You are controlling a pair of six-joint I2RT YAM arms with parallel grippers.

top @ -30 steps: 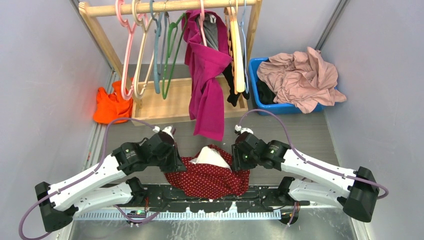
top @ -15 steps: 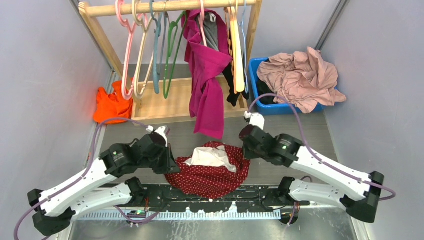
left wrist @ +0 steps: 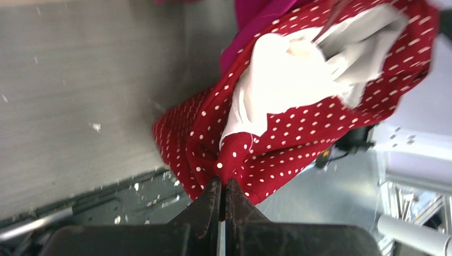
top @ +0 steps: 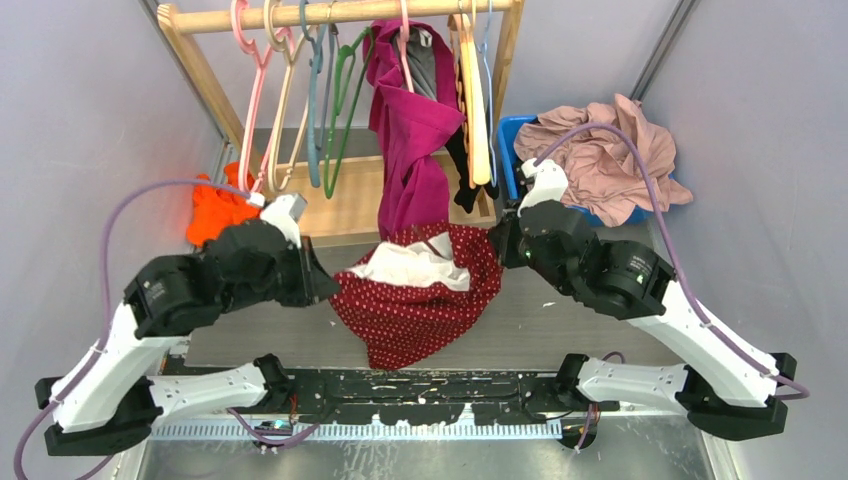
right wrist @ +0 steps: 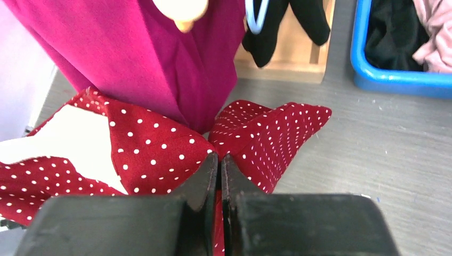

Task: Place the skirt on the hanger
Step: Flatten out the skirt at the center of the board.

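I need to move my right gripper down and back next, toward the bare tabletop below it, and let go of the skirt's waist edge on the way down, still well above the table, because the skirt hangs in folds and has to be laid out.
The dark red, white-dotted skirt [top: 425, 305] hangs above the table, stretched between both grippers with its waist open and its white lining [top: 412, 266] showing. My left gripper [top: 325, 287] is shut on the skirt's left waist edge. In the left wrist view, the dotted skirt fabric [left wrist: 298, 141] is pinched at the left gripper's [left wrist: 222, 182] tips. My right gripper [top: 497, 246] is shut on the right waist edge. The right wrist view shows skirt cloth [right wrist: 152, 154] bunched at the right gripper's [right wrist: 219, 158] tips. The thin pink hanger [top: 256, 120] hangs on the rail, far left.
A wooden rack [top: 340, 12] stands behind the skirt, carrying a green hanger [top: 340, 100], a tan wooden hanger [top: 472, 90] and a magenta garment [top: 415, 150] that hangs just behind it. A blue bin [top: 507, 165] holds a pale pink garment [top: 600, 150]. An orange cloth [top: 215, 215] lies left.
The right gripper closed on the skirt's edge. Both arms then rose and moved toward the rack, lifting the skirt off the table and spreading its waist.
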